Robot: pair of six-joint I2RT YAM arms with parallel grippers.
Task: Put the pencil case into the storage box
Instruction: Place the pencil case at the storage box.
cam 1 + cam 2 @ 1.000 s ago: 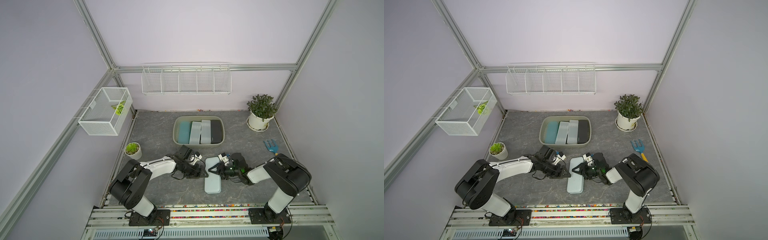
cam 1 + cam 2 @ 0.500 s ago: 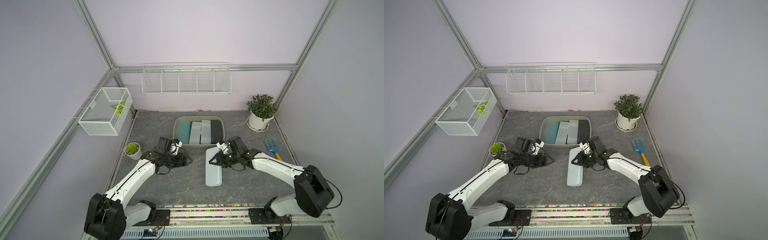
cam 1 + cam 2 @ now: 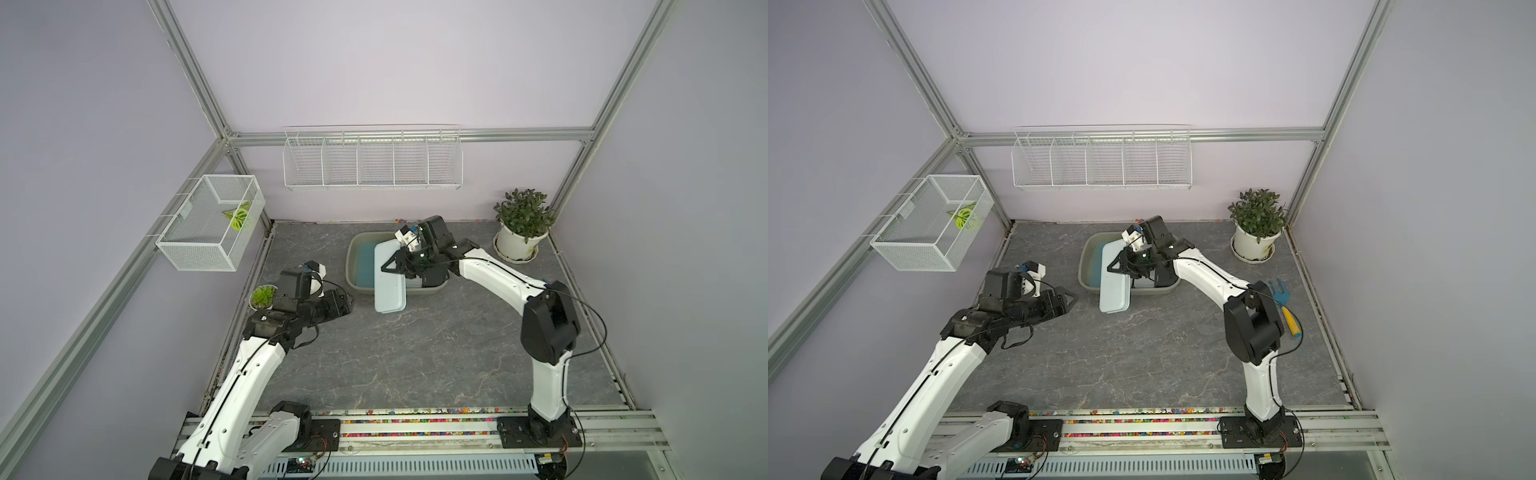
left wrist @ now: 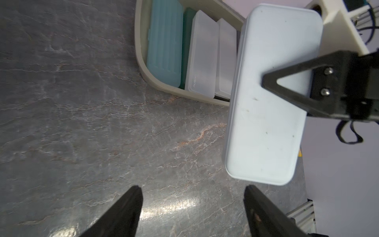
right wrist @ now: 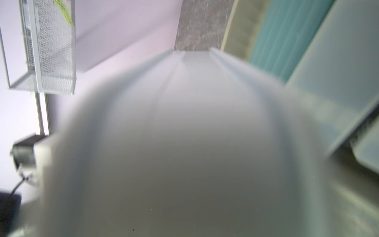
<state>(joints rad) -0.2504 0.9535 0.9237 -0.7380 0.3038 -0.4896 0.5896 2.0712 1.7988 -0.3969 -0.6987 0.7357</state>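
Note:
The right gripper moves outward and down onto the teal case [image 3: 365,262] [image 5: 292,35] below it next and releases, as the pale pencil case's near end is past the storage box's front rim.
A long pale blue-white pencil case [image 3: 390,286] [image 3: 1114,291] [image 4: 266,127] hangs above the table with my right gripper [image 3: 395,266] [image 3: 1120,266] shut on its long edge. One black finger [image 4: 287,86] lies across the case's top face. The case's far end is over the olive-grey storage box [image 3: 352,266] [image 3: 1085,266] [image 4: 141,61], and its near end sticks out past the front rim. A teal case [image 4: 166,41] and frosted cases [image 4: 203,55] lie in the box. In the right wrist view the held case [image 5: 194,123] fills the picture. My left gripper [image 3: 344,302] [image 3: 1070,296] [image 4: 192,190] is open and empty, left of the case.
A small succulent pot [image 3: 262,296] stands beside the left arm. At the back right is a larger potted plant [image 3: 521,226]. A blue hand rake [image 3: 1281,293] lies by the right wall. A white mesh basket [image 3: 212,224] and a wire rack [image 3: 372,160] hang on the walls.
My right gripper closed on the pencil case, lifted it off the table and carried it back towards the storage box. My left arm drew away to the left, its gripper open.

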